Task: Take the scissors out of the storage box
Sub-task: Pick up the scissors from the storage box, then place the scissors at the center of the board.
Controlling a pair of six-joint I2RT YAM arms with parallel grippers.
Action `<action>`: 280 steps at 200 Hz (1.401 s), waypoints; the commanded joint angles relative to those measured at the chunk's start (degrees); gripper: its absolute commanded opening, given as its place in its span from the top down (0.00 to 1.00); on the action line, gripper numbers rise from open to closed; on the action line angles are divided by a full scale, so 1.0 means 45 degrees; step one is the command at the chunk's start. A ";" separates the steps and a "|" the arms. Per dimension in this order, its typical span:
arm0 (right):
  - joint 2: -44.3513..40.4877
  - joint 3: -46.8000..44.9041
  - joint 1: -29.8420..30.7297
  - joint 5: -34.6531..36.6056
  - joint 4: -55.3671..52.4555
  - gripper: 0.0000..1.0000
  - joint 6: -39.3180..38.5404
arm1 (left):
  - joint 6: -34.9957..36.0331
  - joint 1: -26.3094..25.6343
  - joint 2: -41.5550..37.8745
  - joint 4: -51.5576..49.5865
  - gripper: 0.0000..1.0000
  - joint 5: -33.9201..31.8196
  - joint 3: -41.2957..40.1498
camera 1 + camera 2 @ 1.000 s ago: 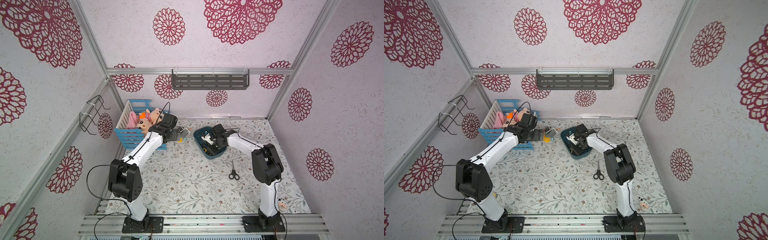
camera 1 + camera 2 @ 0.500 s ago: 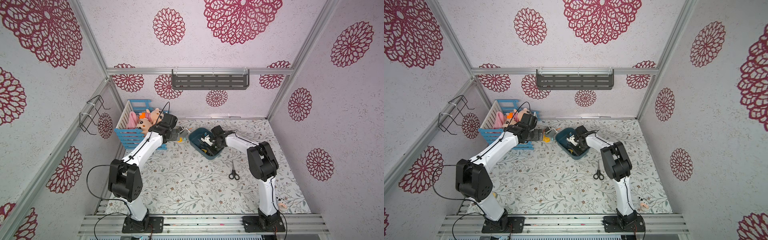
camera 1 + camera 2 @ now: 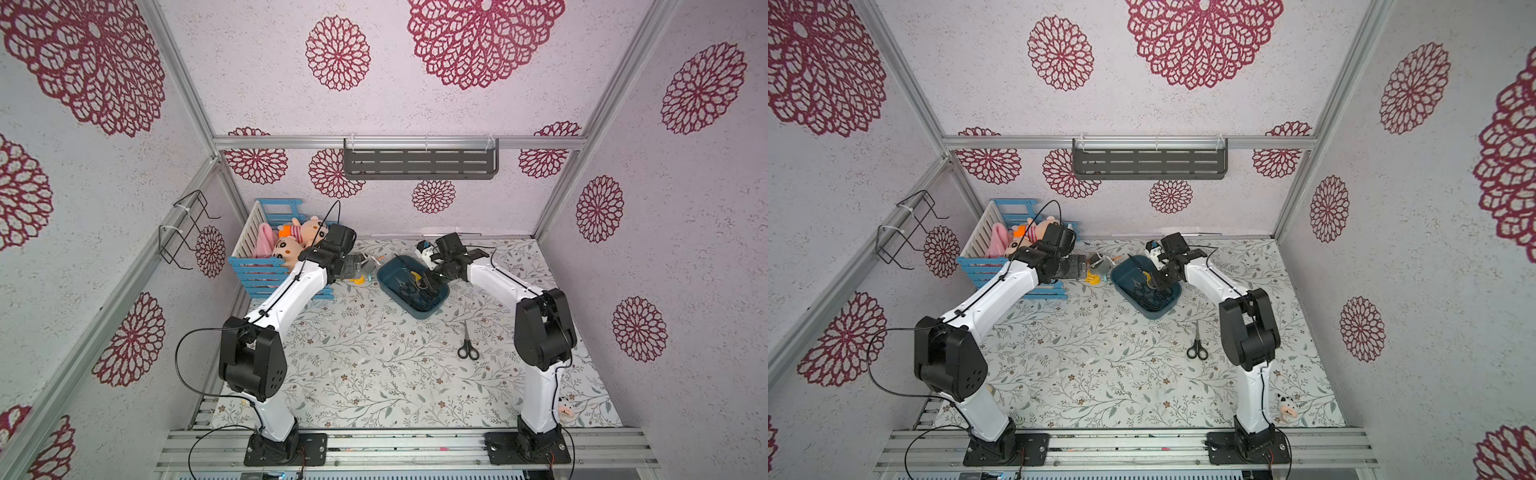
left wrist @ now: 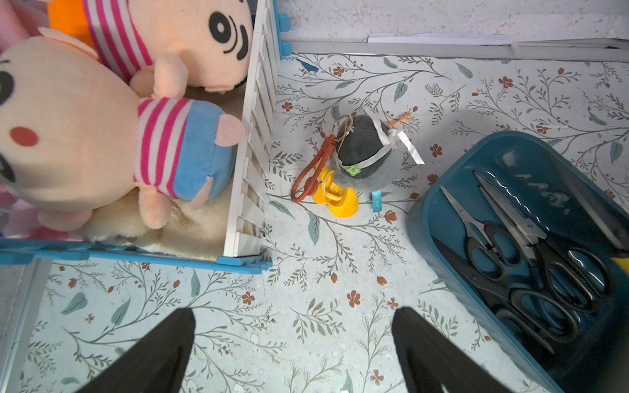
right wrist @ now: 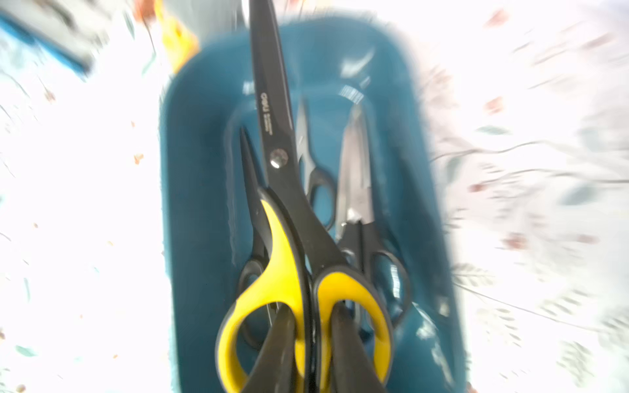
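Note:
My right gripper draws back and down next to release the scissors on the clear mat (image 3: 486, 333) beside the lone black pair, below and behind that gripper.
The dark teal storage box (image 3: 392, 270) (image 3: 1121, 275) (image 5: 197, 204) stands at the back middle of the mat. My right gripper (image 5: 311, 313) (image 3: 432, 279) is shut on the yellow-and-black scissors (image 5: 282, 272) (image 3: 415, 275), one finger through each handle loop, pinching the bars between. That pair sits above several black-handled scissors (image 5: 360, 204) (image 4: 544, 258) lying in the box (image 4: 510, 156). One black pair (image 3: 467, 347) (image 3: 1197, 347) lies on the mat by the right arm. My left gripper (image 4: 292, 313) (image 3: 357, 266) is open over bare mat, left of the box.
A blue-and-white crate (image 3: 266, 270) of plush toys stands at the back left. A grey plush keychain with yellow feet (image 4: 360, 153) lies between crate and box. A cow toy (image 3: 565, 409) sits near the front right.
My right jaws have closed on the yellow-and-black scissors, and the right wrist has drawn back toward the rear right. The right wrist view is blurred by motion. The left arm has not moved.

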 commanded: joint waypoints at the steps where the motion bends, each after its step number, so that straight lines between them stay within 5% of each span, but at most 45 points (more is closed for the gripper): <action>1: -0.1879 -0.0889 -0.0046 0.0841 0.0754 0.92 0.2113 | 0.0001 -0.0528 0.0146 -0.0414 0.03 -0.0263 0.0199; 49: -0.6455 -0.5824 0.0082 0.3388 0.1392 0.93 0.6985 | -0.1147 -0.1157 -0.0104 -0.0169 0.03 -0.0112 -0.0374; 113: -1.0471 -1.1081 -0.1870 0.3281 0.1031 0.92 0.7975 | -0.1197 -0.1885 0.0444 0.0064 0.03 -0.0053 0.0463; 184: -0.9512 -1.3170 -0.2930 0.3109 0.2785 0.91 0.6906 | -0.0403 -0.1913 0.1048 -0.0218 0.03 -0.0238 0.1692; 280: -0.7657 -1.2436 -0.3445 0.3337 0.3766 0.89 0.5230 | 0.0149 -0.1208 0.1236 -0.0511 0.03 0.0158 0.2196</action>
